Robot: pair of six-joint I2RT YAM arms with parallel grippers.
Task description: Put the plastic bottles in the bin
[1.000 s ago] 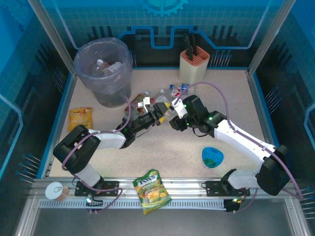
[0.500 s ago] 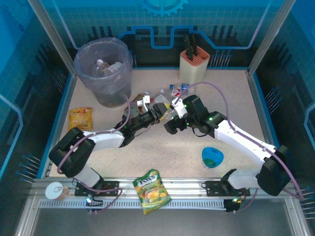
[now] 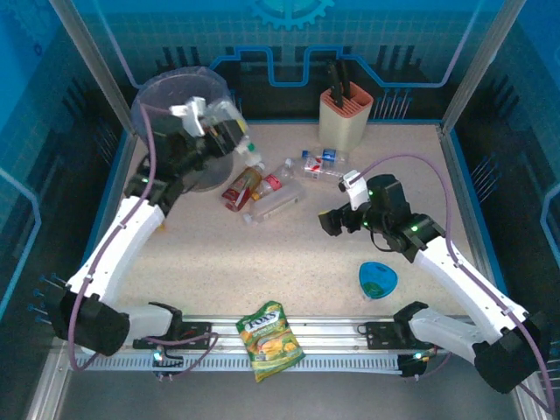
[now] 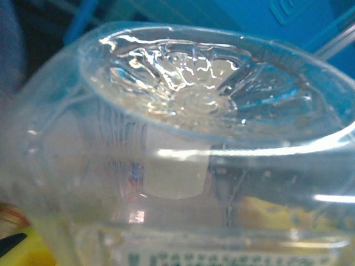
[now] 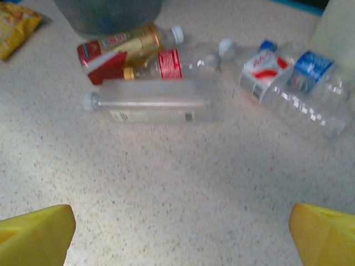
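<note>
My left gripper should next swing outward and over the opening of the bin and release the bottle, because the clear bottle still hangs out past the bin's rim.
My left gripper is raised beside the rim of the grey bag-lined bin, shut on a clear plastic bottle. That bottle's ribbed base sits right against the left wrist camera and hides the fingers. Several bottles lie on the table: a brown one with a red label, a small clear one with a red label, a long clear one, and a clear pair. My right gripper hangs open over bare table, short of them.
A peach knife holder stands at the back. A blue bowl lies front right and a green snack bag on the front rail. A yellow snack bag lies left of the bin's base.
The left arm has swung from the bottle pile up and left to the bin, carrying a clear bottle. The right gripper has pulled back to the right, away from the pile.
</note>
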